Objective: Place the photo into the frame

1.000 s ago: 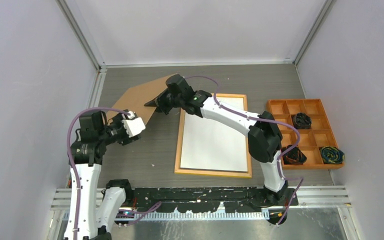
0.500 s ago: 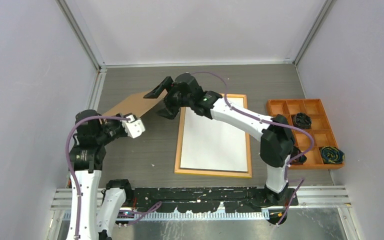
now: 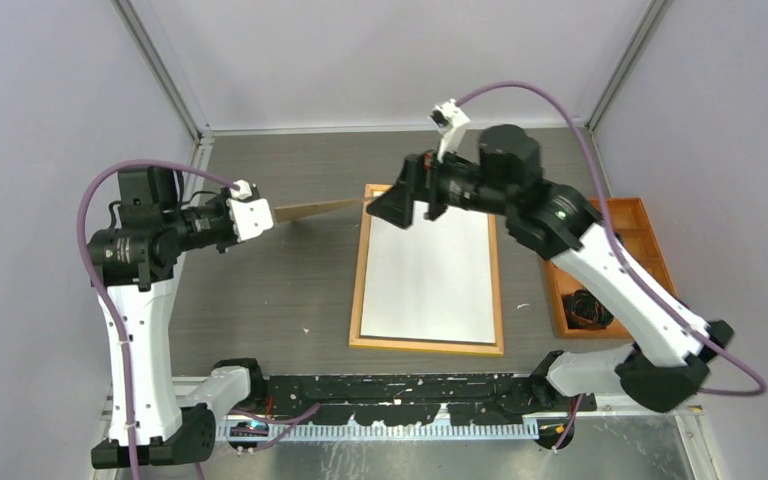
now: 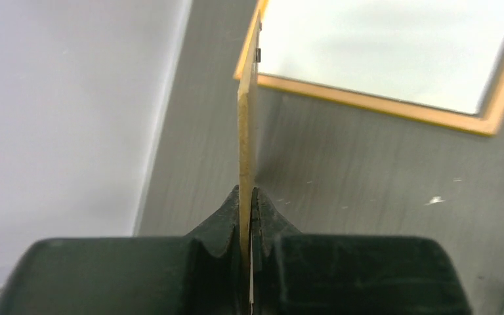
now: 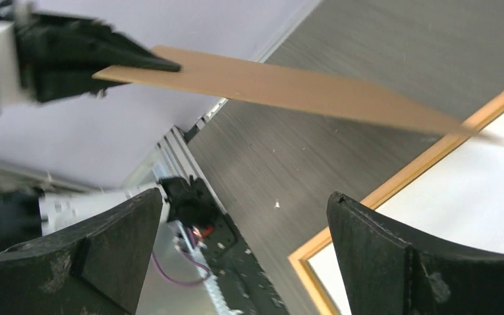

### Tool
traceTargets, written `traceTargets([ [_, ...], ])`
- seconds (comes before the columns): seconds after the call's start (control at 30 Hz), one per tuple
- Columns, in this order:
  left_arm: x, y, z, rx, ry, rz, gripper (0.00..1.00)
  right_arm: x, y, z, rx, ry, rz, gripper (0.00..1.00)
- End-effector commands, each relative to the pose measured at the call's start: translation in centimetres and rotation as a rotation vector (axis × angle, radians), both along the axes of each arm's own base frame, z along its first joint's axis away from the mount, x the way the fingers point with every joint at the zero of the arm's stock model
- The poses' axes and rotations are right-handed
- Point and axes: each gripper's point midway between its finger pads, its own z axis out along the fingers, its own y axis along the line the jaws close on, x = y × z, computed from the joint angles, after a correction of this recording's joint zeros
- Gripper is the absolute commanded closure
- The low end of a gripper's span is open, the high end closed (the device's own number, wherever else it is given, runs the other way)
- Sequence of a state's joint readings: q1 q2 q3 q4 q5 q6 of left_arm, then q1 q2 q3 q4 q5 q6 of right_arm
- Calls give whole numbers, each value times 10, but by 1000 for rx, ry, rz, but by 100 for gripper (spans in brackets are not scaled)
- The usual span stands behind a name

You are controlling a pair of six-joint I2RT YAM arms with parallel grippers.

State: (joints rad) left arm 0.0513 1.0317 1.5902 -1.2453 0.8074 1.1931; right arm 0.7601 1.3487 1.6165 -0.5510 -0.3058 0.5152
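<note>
The backing board's loose edge sticks out toward my right gripper, so I need to turn the gripper and move it to the left in the top view, around that edge.
The frame [image 3: 425,346] lies flat mid-table, white sheet showing inside its orange border, also in the left wrist view [image 4: 367,105] and right wrist view [image 5: 394,187]. Inside it is a plain white sheet [image 3: 428,275], as far as I can tell the photo's reverse. My left gripper [image 3: 272,212] is shut on one end of the brown backing board [image 3: 320,208], holding it edge-on in the air left of the frame; the board [image 4: 245,131] runs straight out from the pinched jaws [image 4: 246,193]. My right gripper [image 3: 405,200] hangs open and empty above the frame's far left corner, the board [image 5: 302,88] beyond its fingers [image 5: 246,203].
An orange compartment tray [image 3: 650,215] sits at the right, partly behind my right arm, with a dark cable bundle [image 3: 588,308] in it. Grey walls close in left, right and back. A metal rail [image 3: 410,390] runs along the near edge.
The right gripper let go of the board, opened wide and pulled back up to the right. The left gripper shut on the board's end and lifted it, turning it edge-on.
</note>
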Motion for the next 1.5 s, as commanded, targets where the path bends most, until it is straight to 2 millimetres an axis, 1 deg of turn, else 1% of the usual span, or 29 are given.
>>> traceTargets([
  [0.0,-44,-24,6,-60,47,-156,94,-29,-21,17,-82,-376,189,0],
  [0.1,-52,-26,5,-69,65,-174,93,-37,-18,6,-118,-484,306,0],
  [0.23,-58,-30,4,-94,98,-191,93,-39,-4,-5,-139,-568,407,3],
  [0.3,-61,-32,5,-105,107,-200,93,-34,4,-11,-168,-607,418,6],
  [0.4,-65,-34,10,-108,105,-211,94,-16,14,-23,-230,-651,398,8],
  [0.47,-66,-34,13,-108,109,-215,95,-8,19,-27,-261,-672,402,10],
  [0.6,-71,-34,8,-89,129,-238,96,6,32,-33,-311,-711,409,15],
  [0.67,-71,-32,3,-78,136,-235,96,8,37,-39,-333,-717,427,17],
  [0.73,-70,-31,0,-64,132,-235,96,5,44,-44,-350,-734,459,17],
  [0.9,-69,-30,3,-52,87,-230,96,5,58,-61,-413,-767,493,18],
  [0.97,-70,-30,4,-50,84,-233,96,7,63,-65,-424,-776,494,22],
  [1.1,-70,-30,3,-45,94,-238,97,7,74,-67,-419,-796,484,35],
  [1.2,-69,-29,2,-40,90,-239,97,4,80,-66,-414,-807,486,45],
  [1.23,-68,-29,3,-40,85,-236,97,3,80,-66,-415,-809,484,51],
  [1.27,-65,-28,3,-41,81,-228,95,3,81,-66,-417,-812,477,59],
  [1.3,-62,-28,4,-45,75,-216,93,3,81,-65,-419,-816,470,69],
  [1.33,-59,-28,5,-54,69,-203,89,4,81,-63,-414,-814,456,90],
  [1.37,-54,-27,9,-65,52,-182,85,5,81,-62,-409,-809,438,98],
  [1.4,-51,-27,9,-72,49,-171,81,6,81,-60,-402,-806,423,99],
  [1.43,-45,-26,15,-91,29,-143,65,6,80,-60,-395,-800,412,99],
  [1.47,-36,-25,21,-113,10,-114,56,6,80,-57,-382,-800,397,99],
])
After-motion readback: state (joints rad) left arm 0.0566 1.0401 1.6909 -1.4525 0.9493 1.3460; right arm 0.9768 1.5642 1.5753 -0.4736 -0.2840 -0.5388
